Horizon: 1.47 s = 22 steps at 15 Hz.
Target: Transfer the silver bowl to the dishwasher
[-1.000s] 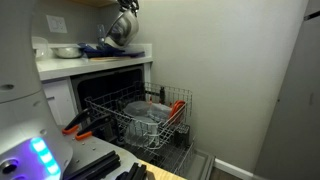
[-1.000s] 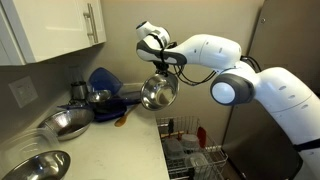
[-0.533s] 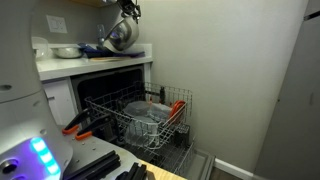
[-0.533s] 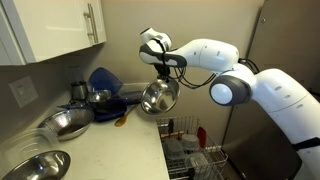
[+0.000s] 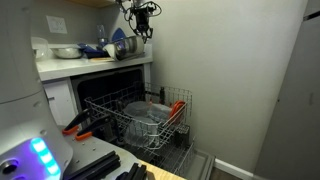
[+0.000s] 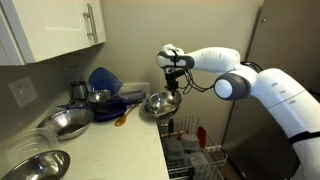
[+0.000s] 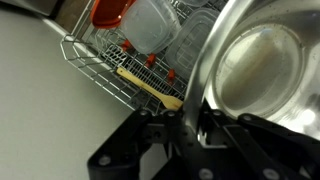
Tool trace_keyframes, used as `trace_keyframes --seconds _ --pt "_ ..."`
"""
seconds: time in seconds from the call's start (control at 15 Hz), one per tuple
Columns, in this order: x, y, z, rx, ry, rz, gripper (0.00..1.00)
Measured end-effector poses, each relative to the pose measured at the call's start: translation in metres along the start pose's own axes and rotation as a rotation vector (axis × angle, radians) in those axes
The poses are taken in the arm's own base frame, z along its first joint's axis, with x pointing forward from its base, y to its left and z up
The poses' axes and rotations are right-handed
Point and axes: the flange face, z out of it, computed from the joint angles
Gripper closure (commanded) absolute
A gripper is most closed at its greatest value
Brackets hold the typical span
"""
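The grey wire rack (image 5: pixel 150 107) lies below my gripper, pulled out of the dishwasher. My gripper will go down past the end of the counter to release the bowl (image 5: pixel 131 38) onto the rack.
My gripper (image 6: pixel 172 82) is shut on the thin rim of the silver bowl (image 6: pixel 160 103) and holds it tilted just above the counter's right end, over the open dishwasher. In an exterior view the gripper (image 5: pixel 143 20) hangs high by the wall with the bowl (image 5: pixel 131 38) below it. In the wrist view the jaws (image 7: pixel 193 122) pinch the rim, and the bowl's shiny inside (image 7: pixel 262 68) fills the right side. The dishwasher's grey wire rack (image 5: pixel 150 122) is pulled out of the dark cavity (image 5: pixel 100 92). It also shows in the other exterior view (image 6: pixel 190 150) and in the wrist view (image 7: pixel 100 62).
The rack holds red-orange parts (image 7: pixel 110 12), a clear container (image 7: pixel 155 28) and a wooden utensil (image 7: pixel 150 88). On the counter (image 6: pixel 110 150) lie three silver dishes (image 6: pixel 65 122), blue items (image 6: pixel 105 80) and a wooden spoon (image 6: pixel 122 118). White cabinets (image 6: pixel 60 30) hang above.
The gripper has carried the bowl well down at the counter's end by the dishwasher, and a little sideways. The bowl hangs more level now.
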Motion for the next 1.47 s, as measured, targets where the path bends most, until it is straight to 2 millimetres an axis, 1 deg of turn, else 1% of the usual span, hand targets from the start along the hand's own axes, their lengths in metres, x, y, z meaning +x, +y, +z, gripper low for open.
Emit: trace_keyframes --seconds 0.2,0.4,0.53,0.8,1.07,1.2,1.33,1.47 --pt "-0.01 0.029 0.024 0.082 -0.028 0.049 0.99" --pt "-0.022 0.048 0.051 0.118 -0.06 0.081 0.99" --pt "-0.03 0.055 0.067 0.127 -0.08 0.093 0.99" --pt "-0.043 0.056 0.094 0.139 -0.099 0.1 0.99" --pt "-0.053 0.057 0.106 0.164 -0.075 0.089 0.99" --pt "-0.058 0.061 0.112 0.166 -0.045 0.089 0.99" --pt "-0.065 0.071 0.116 0.164 -0.012 0.098 0.99" --pt "-0.077 0.086 0.12 0.158 0.016 0.113 0.99"
